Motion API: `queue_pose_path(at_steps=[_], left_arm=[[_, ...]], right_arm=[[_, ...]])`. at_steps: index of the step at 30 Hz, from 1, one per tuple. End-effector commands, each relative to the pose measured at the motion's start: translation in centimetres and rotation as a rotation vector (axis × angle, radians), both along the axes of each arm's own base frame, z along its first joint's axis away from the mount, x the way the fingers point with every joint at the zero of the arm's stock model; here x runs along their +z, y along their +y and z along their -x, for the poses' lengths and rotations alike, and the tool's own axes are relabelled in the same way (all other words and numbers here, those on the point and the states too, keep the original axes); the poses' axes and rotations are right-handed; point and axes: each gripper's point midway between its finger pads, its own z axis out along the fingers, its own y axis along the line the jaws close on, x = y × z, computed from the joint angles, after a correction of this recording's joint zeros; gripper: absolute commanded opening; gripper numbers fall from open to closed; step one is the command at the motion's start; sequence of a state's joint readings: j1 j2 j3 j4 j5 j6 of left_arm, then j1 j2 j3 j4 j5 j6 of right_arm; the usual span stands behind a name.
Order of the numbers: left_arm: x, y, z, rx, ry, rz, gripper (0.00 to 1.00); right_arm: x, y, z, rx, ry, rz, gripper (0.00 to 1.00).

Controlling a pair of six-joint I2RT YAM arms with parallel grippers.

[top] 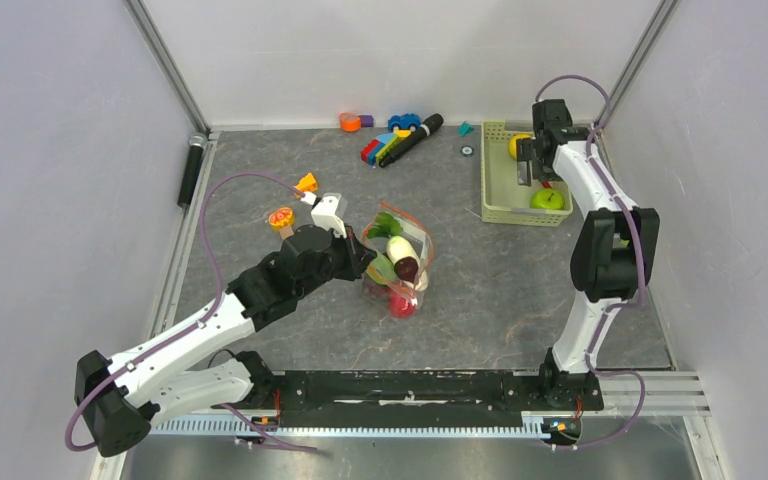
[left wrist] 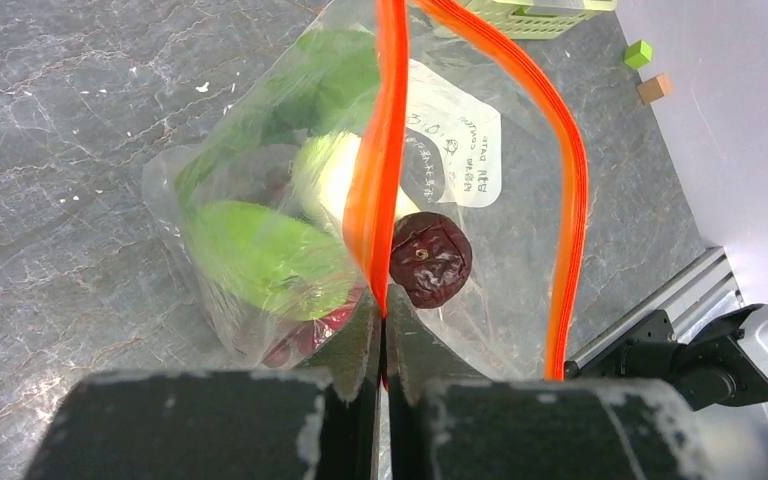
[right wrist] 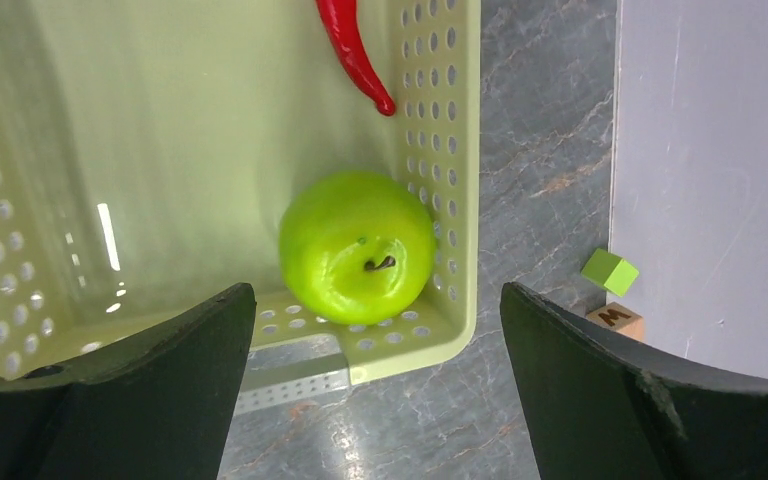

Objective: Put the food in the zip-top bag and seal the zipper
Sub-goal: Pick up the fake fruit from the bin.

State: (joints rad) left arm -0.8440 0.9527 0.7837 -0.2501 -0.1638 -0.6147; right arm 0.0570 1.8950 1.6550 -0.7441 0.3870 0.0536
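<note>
I will lower my right gripper next around the green apple [top: 547,199] [right wrist: 357,245] below it in the basket's near corner, as its open fingers already span the fruit.
The zip-top bag [top: 401,262] stands mid-table with its mouth open. It holds green food [left wrist: 260,250], a white radish [left wrist: 325,170] and a dark wrinkled fruit [left wrist: 430,258]. My left gripper [left wrist: 382,315] is shut on one side of the red-orange zipper [left wrist: 380,180]; the zipper's other side [left wrist: 572,200] bows away from it. My right gripper [right wrist: 376,300] hangs open over the pale green basket [right wrist: 440,335], above a green apple [right wrist: 357,245] in its corner. A red chili [right wrist: 355,50] lies further in, and a yellow fruit [top: 518,145] sits at the basket's far end.
Toy blocks [top: 385,148] and a black marker [top: 415,138] lie along the back edge. An orange-slice toy [top: 281,217] sits left of the bag. A green cube [right wrist: 610,271] and a wooden block [right wrist: 615,320] rest by the right wall, close to the basket.
</note>
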Motion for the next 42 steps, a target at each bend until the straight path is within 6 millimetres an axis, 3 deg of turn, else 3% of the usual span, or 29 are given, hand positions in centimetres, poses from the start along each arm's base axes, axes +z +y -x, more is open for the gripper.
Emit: queue_pose_path(at_steps=[1,12,26,28,30,34,40,42], left_arm=[[1.0,-0.4,-0.3,-0.016,-0.046,0.019,0.03],[1.0,-0.3,-0.4,-0.011,-0.047,0.013,0.03],[1.0,-0.3,-0.4,-0.007,-0.048,0.016,0.03],[1.0,-0.3,-0.4,-0.011,-0.047,0.016,0.03],[0.9,-0.3,-0.4,-0.011,-0.047,0.015,0.03],[0.9,-0.4,-0.4,-0.011,-0.045,0.014,0.03],[0.9,-0.4,-0.4,-0.013,-0.043,0.015,0.03],[0.9,-0.4,-0.3,-0.015,-0.043,0.016,0.03]], right_arm=[[-0.8,0.2,-0.2,-0.014,0.058,-0.038,0.98],[-4.1,-0.2,-0.4,-0.014,0.168,-0.018,0.98],[-6.7,-1.2,-1.5,-0.017,0.221,-0.052,0.98],[-7.2,-1.0,-1.7,-0.011,0.228,-0.064,0.95],[-7.7,-2.2,-1.6,-0.038,0.234,-0.078,0.92],[-8.0,-2.5,-1.7,-0.042,0.239,-0.096,0.8],[-6.8,-2.0,-1.8,-0.025,0.202,-0.133,0.53],[-5.8,-1.5,-2.0,-0.01,0.163,-0.155,0.49]])
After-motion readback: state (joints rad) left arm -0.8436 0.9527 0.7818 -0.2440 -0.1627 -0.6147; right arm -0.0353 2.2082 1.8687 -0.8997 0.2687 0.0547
